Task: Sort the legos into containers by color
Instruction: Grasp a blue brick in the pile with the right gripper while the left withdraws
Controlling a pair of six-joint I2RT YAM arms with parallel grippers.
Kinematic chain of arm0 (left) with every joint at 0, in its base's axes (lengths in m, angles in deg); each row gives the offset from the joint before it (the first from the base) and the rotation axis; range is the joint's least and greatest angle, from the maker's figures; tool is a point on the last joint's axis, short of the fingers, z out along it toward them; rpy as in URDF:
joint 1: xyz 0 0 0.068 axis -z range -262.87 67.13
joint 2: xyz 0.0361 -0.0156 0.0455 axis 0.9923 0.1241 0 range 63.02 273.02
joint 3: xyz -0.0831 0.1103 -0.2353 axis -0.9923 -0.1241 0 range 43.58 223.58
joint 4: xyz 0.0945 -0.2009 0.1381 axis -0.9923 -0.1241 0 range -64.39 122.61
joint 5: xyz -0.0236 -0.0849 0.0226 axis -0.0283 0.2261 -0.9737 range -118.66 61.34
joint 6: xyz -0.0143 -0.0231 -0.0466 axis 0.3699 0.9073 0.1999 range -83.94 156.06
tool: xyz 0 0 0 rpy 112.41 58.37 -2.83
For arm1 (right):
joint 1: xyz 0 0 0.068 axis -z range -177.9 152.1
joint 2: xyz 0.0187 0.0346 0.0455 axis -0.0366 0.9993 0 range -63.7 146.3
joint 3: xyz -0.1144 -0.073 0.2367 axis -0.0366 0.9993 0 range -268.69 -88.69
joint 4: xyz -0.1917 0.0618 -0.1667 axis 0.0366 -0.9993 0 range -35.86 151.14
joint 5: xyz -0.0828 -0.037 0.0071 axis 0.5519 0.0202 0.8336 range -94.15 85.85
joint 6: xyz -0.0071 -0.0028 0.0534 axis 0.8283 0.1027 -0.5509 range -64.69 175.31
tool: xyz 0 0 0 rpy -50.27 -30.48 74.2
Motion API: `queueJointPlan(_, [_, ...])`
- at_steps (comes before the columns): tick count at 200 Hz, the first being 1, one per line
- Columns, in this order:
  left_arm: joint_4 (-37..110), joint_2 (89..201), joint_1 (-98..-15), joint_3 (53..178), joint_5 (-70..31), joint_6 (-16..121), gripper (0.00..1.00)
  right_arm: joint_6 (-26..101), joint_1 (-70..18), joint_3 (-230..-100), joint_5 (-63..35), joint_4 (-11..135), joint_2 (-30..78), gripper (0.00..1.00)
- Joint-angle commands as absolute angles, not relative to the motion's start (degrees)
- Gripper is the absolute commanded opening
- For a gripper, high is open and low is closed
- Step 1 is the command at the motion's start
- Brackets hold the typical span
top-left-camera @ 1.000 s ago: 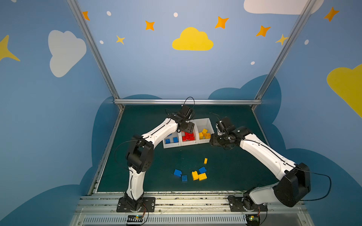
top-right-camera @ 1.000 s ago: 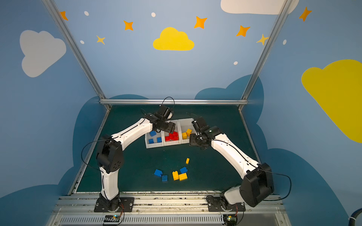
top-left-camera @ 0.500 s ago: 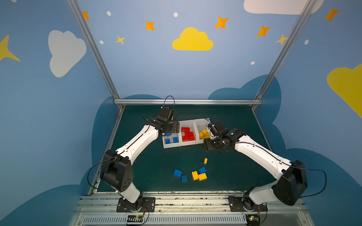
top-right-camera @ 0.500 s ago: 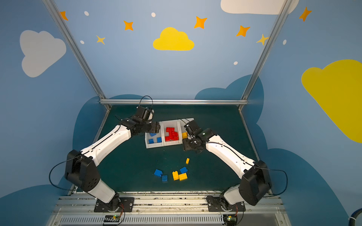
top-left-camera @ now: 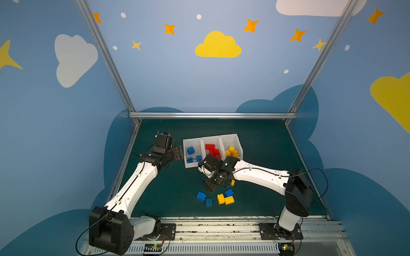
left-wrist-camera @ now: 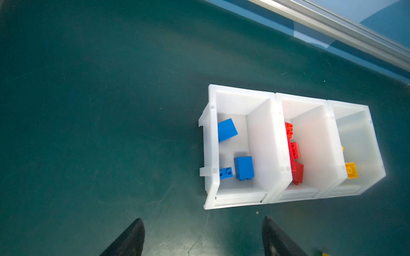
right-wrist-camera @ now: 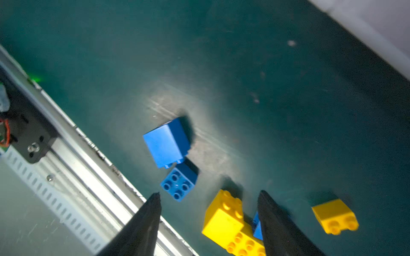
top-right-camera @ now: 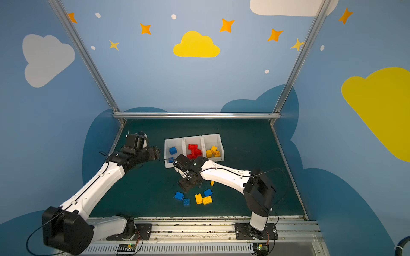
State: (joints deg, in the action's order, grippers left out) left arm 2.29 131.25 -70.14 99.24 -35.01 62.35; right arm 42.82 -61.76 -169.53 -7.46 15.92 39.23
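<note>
The right gripper moves down and back, open, onto the blue lego farthest from the yellow ones next, since that lego still lies loose on the mat.
Three white containers [top-left-camera: 239,141] stand in a row: blue legos [top-left-camera: 190,150] on the left, red legos [top-left-camera: 211,149] in the middle, yellow legos [top-left-camera: 231,150] on the right. On the mat in front lie loose blue legos [top-left-camera: 201,196] and yellow legos [top-left-camera: 229,200], plus a small yellow one [top-left-camera: 232,182]. My right gripper [top-left-camera: 210,187] hangs open over this pile; in the right wrist view a yellow lego [right-wrist-camera: 224,215] lies below the gripper [right-wrist-camera: 209,195], untouched. My left gripper [top-left-camera: 179,154] is open and empty beside the blue container [left-wrist-camera: 211,133].
The metal base rail [right-wrist-camera: 93,155] runs along the front edge close to the loose blue legos [right-wrist-camera: 166,144]. An aluminium bar [top-left-camera: 210,115] closes the back of the green mat. Both arm bases sit on the front rail.
My left gripper pulled back leftward from over the red container to beside the blue one. My right gripper left the yellow container and came forward over the loose pile. Both opened slightly wider.
</note>
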Motion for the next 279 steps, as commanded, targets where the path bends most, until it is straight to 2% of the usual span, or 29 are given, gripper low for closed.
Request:
queueJointPlan(1, [2.8,127.2,-71.5,96.1,-34.8,64.6,0.83,46.7,-63.6,-172.9,-8.7,14.8,42.2,0.70])
queueJointPlan(38, [3.5,122.8,-73.1,92.0,-34.5,66.3,0.84,48.9,-66.6,-176.5,-8.2,13.5,46.9,0.70])
queueJointPlan(113, [4.2,122.1,-73.9,90.1,-33.1,67.2,0.84,47.6,-67.1,-177.2,-8.8,14.2,51.8,0.67])
queueJointPlan(279, [5.6,122.9,-75.0,88.4,-31.7,67.5,0.84,44.0,-65.6,-177.2,-6.1,13.9,54.8,0.31])
